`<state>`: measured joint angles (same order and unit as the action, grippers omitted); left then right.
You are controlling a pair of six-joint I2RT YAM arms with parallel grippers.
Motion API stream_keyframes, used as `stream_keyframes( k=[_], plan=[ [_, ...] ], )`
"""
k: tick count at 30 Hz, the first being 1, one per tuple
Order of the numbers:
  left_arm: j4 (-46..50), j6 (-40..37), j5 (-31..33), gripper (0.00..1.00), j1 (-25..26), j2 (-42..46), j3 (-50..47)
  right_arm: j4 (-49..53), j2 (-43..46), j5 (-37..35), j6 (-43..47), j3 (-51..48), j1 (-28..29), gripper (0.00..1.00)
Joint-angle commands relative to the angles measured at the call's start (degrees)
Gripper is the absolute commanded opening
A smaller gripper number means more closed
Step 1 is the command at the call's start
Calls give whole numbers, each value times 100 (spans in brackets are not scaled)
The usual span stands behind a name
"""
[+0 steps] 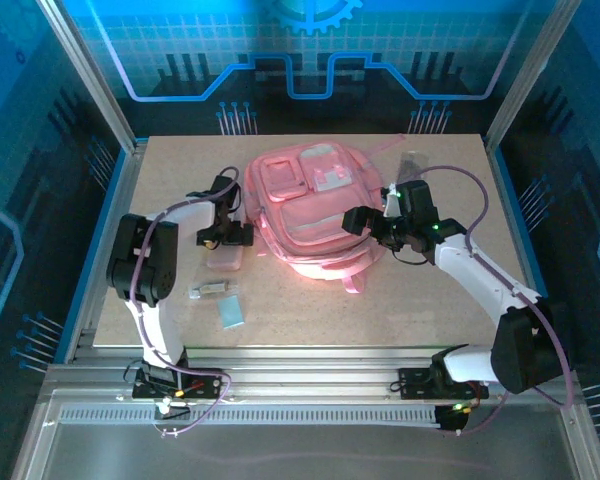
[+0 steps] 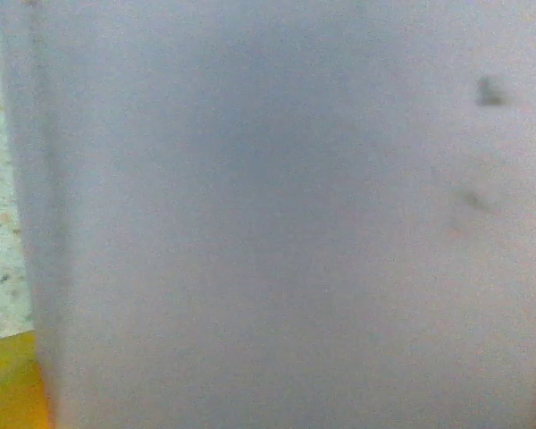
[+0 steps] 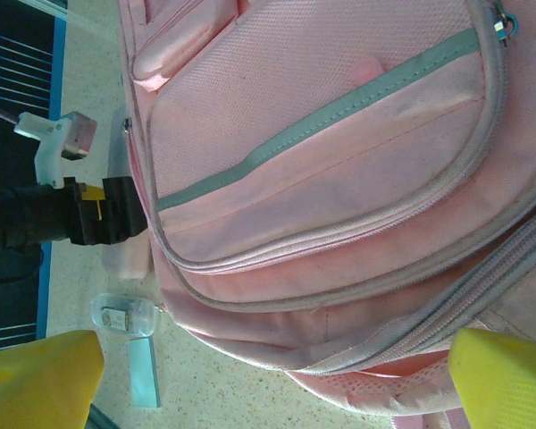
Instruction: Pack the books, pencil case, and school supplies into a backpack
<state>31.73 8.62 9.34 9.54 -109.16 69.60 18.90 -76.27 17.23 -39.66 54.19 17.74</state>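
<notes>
My right gripper moves over the pink backpack toward my left gripper next. It then closes on the pencil case's near end, which sticks out past those black fingers.
The pink backpack lies flat mid-table with its zip front pockets up; it is seen close in the right wrist view. My right gripper hovers at its right edge, open, yellow fingertips apart over the bag's lower seam. My left gripper grips the pale pink pencil case, whose blurred surface is right up against the left wrist camera beside one yellow pad. A small grey packet and a pale blue rectangle lie nearer me. The books are out of view.
The packet and blue rectangle rest on bare board left of the bag's bottom, with the pencil case under the black left gripper. A small greyish thing lies behind the right arm. Metal frame rails border the table.
</notes>
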Motion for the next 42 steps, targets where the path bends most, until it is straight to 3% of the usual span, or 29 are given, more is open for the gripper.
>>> stream_keyframes(
  k=[1, 5, 15, 19, 22, 25, 31, 37, 42],
  plan=[
    [335, 52, 10, 96, 13, 42, -31, 9, -37, -75, -57, 76, 98, 100],
    [309, 137, 135, 77, 5, 277, -29, -15, -37, -14, -37, 90, 107, 100],
    [516, 544, 266, 75, 13, 1080, 175, -83, 29, 281, 170, 158, 153, 100],
    [202, 1287, -395, 76, 11, 1811, 112, -476, 110, 720, 371, 160, 310, 100],
    [-536, 2288, -972, 75, 72, 2228, -204, -876, 147, 897, 508, 131, 549, 100],
    [-1575, 3374, -942, 74, 414, 2606, -754, -1339, 103, 1006, 612, 80, 851, 100],
    [-2775, 4819, -488, 72, 1249, 2827, -1198, -2427, -31, 1072, 778, -172, 1328, 100],
    [-3134, 5557, -314, 71, 1931, 2717, -1231, -2677, -383, 699, 1118, -102, 1605, 98],
    [-3428, 5935, -330, 71, 2207, 2751, -1329, -2889, -736, 558, 1057, -108, 1645, 94]
  ],
)
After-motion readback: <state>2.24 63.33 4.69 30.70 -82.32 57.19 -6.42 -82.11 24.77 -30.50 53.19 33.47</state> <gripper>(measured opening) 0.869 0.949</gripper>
